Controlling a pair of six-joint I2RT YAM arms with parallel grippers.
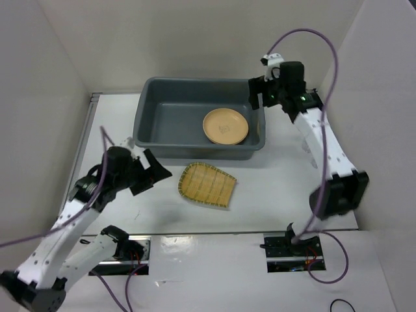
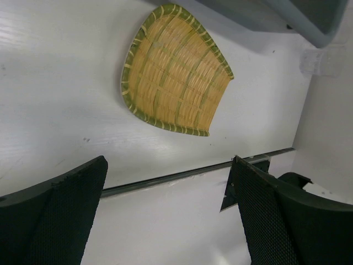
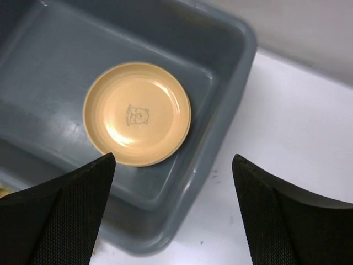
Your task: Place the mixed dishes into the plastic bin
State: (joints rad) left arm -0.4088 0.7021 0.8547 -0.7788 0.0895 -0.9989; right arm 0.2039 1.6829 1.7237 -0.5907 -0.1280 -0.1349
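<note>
The left gripper lowers toward the right in the top view onto the yellow tray's near rounded corner [image 1: 182, 191] [image 2: 131, 108] next, because that corner lies closest to the open fingers.
The dark grey plastic bin [image 1: 156, 110] stands at the back middle of the table. A tan-orange plate [image 1: 225, 125] lies in its right half; it also shows in the right wrist view [image 3: 137, 113]. Only one plate shows. The yellow bamboo-look tray [image 1: 207, 185] lies on the table in front of the bin, and shows in the left wrist view [image 2: 174, 72]. My left gripper [image 1: 155, 174] is open and empty, just left of the tray. My right gripper [image 1: 258, 94] is open and empty above the bin's right rim [image 3: 242, 61].
White walls close in the table at the back, left and right. A metal strip [image 2: 182, 175] runs along the table's near edge. Clear drinking glasses sit by the right wall.
</note>
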